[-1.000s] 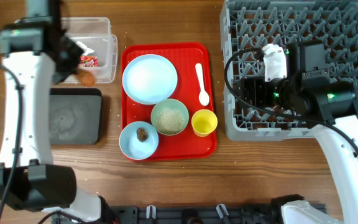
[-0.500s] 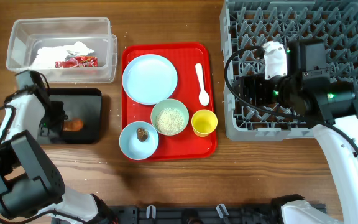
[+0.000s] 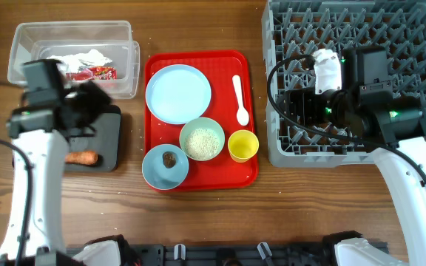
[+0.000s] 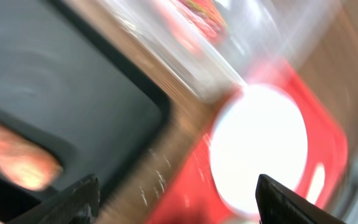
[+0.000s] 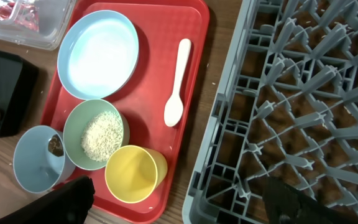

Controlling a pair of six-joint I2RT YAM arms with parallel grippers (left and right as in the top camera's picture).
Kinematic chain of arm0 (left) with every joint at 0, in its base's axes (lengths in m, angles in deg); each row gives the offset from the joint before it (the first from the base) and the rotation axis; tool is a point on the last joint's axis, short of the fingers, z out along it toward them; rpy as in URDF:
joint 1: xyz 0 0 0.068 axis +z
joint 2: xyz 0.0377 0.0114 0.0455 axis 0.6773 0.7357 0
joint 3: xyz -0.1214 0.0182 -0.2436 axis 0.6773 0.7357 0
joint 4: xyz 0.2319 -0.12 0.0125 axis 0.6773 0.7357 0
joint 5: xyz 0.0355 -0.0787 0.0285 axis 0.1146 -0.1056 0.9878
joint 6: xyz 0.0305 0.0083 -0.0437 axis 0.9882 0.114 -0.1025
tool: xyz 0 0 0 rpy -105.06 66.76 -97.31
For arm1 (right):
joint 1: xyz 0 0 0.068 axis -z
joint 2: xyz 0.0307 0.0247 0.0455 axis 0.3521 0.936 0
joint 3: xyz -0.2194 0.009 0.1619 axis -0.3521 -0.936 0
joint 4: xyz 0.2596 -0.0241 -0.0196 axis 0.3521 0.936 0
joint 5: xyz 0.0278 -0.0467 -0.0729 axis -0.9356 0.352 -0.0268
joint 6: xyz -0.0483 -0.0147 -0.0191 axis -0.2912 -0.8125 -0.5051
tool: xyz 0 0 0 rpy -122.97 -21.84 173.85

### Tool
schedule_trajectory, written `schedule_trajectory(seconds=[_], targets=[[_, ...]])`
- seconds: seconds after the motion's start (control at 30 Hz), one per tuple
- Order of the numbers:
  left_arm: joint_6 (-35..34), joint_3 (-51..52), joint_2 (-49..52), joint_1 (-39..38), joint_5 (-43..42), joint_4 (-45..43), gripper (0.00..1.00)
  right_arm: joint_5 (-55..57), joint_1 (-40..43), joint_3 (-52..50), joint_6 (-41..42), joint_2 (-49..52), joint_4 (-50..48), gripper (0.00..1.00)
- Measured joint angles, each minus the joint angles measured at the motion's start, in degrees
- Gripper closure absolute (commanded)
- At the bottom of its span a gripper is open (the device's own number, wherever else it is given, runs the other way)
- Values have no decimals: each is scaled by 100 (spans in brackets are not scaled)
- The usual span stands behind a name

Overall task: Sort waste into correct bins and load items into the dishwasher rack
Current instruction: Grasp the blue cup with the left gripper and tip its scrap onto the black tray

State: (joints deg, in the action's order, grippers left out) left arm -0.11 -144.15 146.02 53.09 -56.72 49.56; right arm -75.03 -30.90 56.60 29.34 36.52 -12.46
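Observation:
I need to move my left gripper toward the red tray and back, and lower it onto the rim of the light blue bowl beside the rice bowl.
An orange carrot lies loose in the black tray. My left gripper hovers open above that tray's far edge with nothing between its fingers; its wrist view is blurred. White tissue and a red wrapper lie in the clear tub. On the red tray sit the light blue plate, white spoon, pale green bowl of rice, yellow cup and light blue bowl with a brown lump. My right gripper stands open over the left edge of the dishwasher rack.
The right arm and its cable lie across the grey rack's middle. The clear tub and black tray stand close together left of the red tray. Bare wooden table shows along the front edge, with a few rice grains scattered on it.
My left gripper carried the carrot from over the clear tub to the black tray, opened and let it go, then pulled back toward the tray's far edge. The right arm has not moved.

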Motion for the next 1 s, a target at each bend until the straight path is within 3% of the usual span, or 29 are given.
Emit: schedule_trajectory(seconds=[0.2, 0.33, 0.4, 0.5, 0.67, 0.77, 0.83, 0.93, 1.0], targets=[[1305, -37, 175, -3003, -52, 774, 25, 0, 0, 0, 0, 0, 2, 10], [1604, 4, 741, -4454, 522, 861, 50, 0, 0, 0, 0, 0, 20, 10], [1661, 57, 1257, -4933, 728, 938, 57, 0, 0, 0, 0, 0, 50, 10], [1672, 79, 1731, -5049, 903, 1091, 61, 0, 0, 0, 0, 0, 136, 10], [1659, 83, 1786, -5049, 997, 1292, 52, 2, 0, 0, 0, 0, 138, 10], [1419, 295, 1786, -5049, 1174, 1150, 53, 2, 0, 2, 0, 0, 136, 10], [1274, 597, 1788, -5042, 1235, 955, 60, 0, 0, 0, 0, 0, 136, 10], [1012, 861, 1788, -4900, 1263, 673, 94, 0, 0, 0, 0, 0, 138, 10], [894, 890, 1788, -4793, 1252, 608, 96, 0, 0, 0, 0, 0, 138, 10]])
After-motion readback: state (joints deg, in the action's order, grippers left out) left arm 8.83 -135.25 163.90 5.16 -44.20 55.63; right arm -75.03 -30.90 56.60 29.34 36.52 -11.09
